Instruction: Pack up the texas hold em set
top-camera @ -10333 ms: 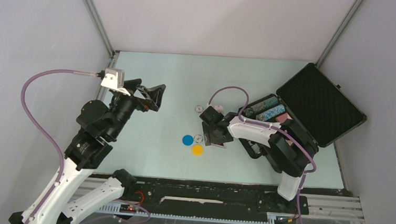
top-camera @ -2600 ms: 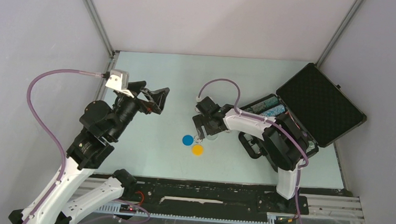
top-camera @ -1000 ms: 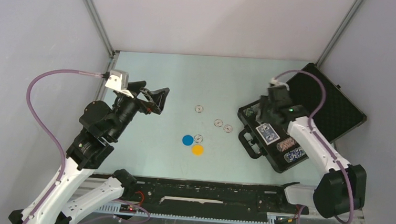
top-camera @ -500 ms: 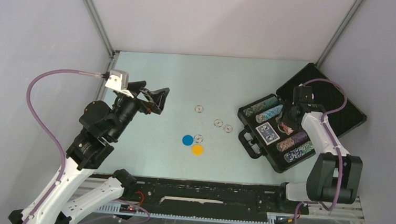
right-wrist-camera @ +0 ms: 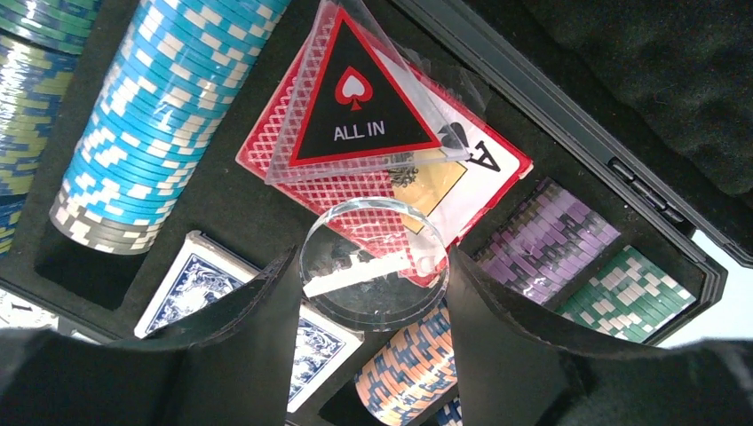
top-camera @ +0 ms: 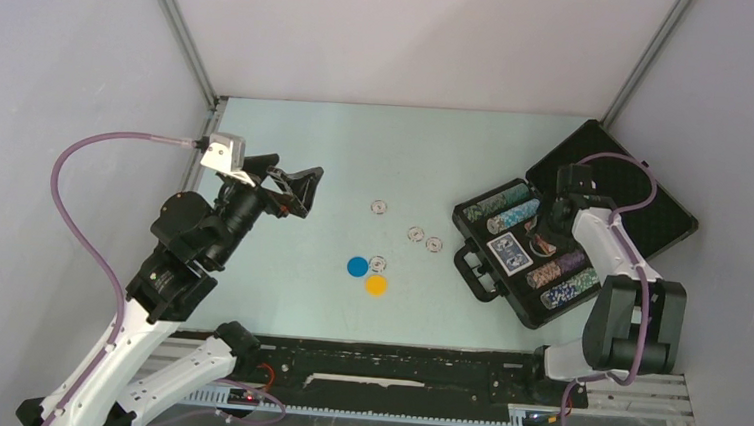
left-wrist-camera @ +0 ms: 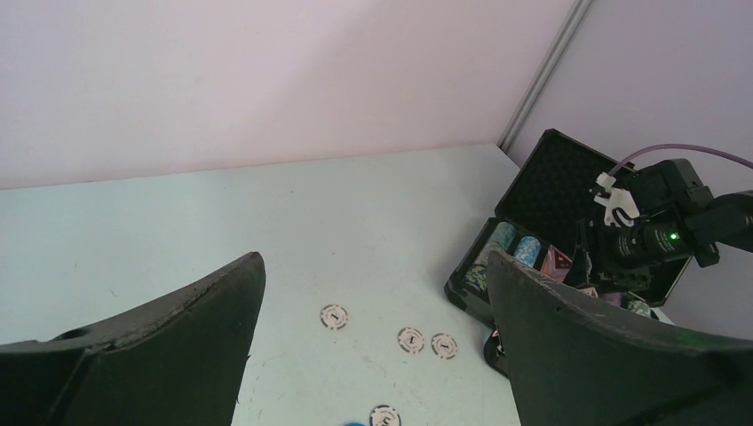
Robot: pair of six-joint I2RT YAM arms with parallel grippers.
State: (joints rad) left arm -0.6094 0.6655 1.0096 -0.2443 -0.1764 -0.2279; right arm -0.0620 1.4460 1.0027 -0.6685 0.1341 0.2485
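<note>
My right gripper shifts slightly toward the case's lid next and releases the clear disc [right-wrist-camera: 373, 264] onto the red card's end [right-wrist-camera: 428, 218] by the purple chips, as that end is uncovered.
The black case [top-camera: 610, 189] lies open at the right, its lid leaning back. Rows of coloured chips [top-camera: 499, 207] and a blue-backed deck [top-camera: 509, 252] fill its foam base. My right gripper [top-camera: 550, 225] hangs over the case's middle, shut on a clear disc [right-wrist-camera: 373, 264]. Just beyond the disc, a red triangular "ALL IN" marker [right-wrist-camera: 360, 98] rests on a red card. A blue disc [top-camera: 357, 267] and a yellow disc [top-camera: 376, 285] lie on the table. My left gripper [top-camera: 290, 182] is raised at the left, open and holding nothing.
Several loose white chips [top-camera: 415, 234] lie on the pale table [top-camera: 279, 266] between the two arms, one [top-camera: 377, 263] right beside the blue disc. They also show in the left wrist view as chips [left-wrist-camera: 334, 316]. The case handle [top-camera: 466, 269] faces them.
My right arm has swung from over the table to the case's middle near the lid, still carrying the clear disc. The left arm has not moved.
</note>
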